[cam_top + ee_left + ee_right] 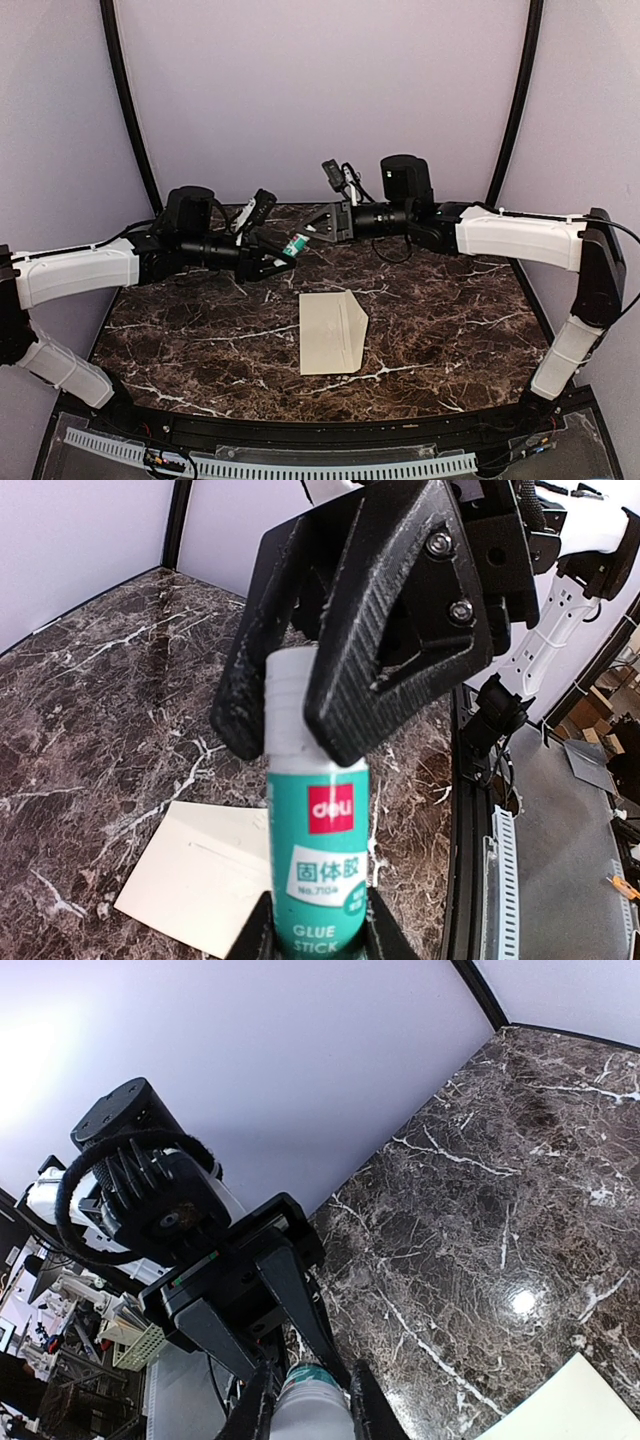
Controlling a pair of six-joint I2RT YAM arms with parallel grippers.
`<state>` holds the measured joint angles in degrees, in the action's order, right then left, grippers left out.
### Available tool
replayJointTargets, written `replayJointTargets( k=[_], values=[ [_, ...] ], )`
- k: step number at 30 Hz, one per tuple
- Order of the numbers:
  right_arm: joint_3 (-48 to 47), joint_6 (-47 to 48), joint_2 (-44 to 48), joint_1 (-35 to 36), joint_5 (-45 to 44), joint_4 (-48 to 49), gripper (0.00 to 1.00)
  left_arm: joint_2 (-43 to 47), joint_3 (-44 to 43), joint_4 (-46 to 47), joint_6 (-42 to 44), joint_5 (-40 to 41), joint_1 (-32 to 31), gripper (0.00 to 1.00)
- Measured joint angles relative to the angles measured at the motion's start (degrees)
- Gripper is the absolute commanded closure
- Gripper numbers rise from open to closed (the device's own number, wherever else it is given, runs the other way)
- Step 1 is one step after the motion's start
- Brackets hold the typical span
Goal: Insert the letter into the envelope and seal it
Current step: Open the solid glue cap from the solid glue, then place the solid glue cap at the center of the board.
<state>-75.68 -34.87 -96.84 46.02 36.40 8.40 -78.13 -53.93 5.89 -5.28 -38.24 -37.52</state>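
Observation:
The right gripper goes to the right in the top view and down to the marble point(393, 302) beside the envelope's flap next, releasing the cap, as that marble lies bare.
The cream envelope point(331, 333) lies flat in the middle of the table, its triangular flap folded out to the right. It also shows in the left wrist view point(195, 875) and as a corner in the right wrist view point(590, 1408). The letter is not in view. My left gripper point(278, 256) is shut on the teal body of a glue stick point(295, 244), held in the air behind the envelope. My right gripper point(312, 232) is shut on the stick's white cap point(288, 702). In the left wrist view, the left gripper point(318, 938) grips the labelled tube point(320, 850). In the right wrist view, the right gripper point(308, 1400) clamps the cap point(312, 1410).
The dark marble table point(200, 330) is bounded by black frame posts and lilac walls. A perforated white rail point(270, 465) runs along the near edge. Both arms reach inward and meet above the table's back middle.

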Motion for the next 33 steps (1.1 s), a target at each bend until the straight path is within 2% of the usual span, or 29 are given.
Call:
replayJointTargets(
  k=[7, 15, 23, 31, 33],
  values=[
    [0.35, -0.11, 0.33, -0.94, -0.39, 0.00, 0.93, -0.57, -0.04, -0.68, 0.02, 0.09, 0.00, 1.00],
    [1.07, 0.59, 4.70, -5.27, -3.65, -0.26, 0.93, -0.57, -0.04, -3.78, 0.13, 0.44, 0.00, 1.00],
    [2.86, 6.36, 12.81, -7.91, -12.50, -8.44, 0.91, -0.33, -0.04, -4.50, -0.35, 4.39, 0.83, 1.00],
    [14.14, 10.12, 19.32, -8.63, -29.14, -15.87, 0.89, 6.73, 2.27, -2.16, -5.25, 6.84, 14.21, 1.00],
    [17.88, 10.21, 19.32, -8.63, -32.54, -16.17, 0.89, 8.83, 2.54, -1.42, -5.77, 7.80, 15.65, 1.00]
  ],
)
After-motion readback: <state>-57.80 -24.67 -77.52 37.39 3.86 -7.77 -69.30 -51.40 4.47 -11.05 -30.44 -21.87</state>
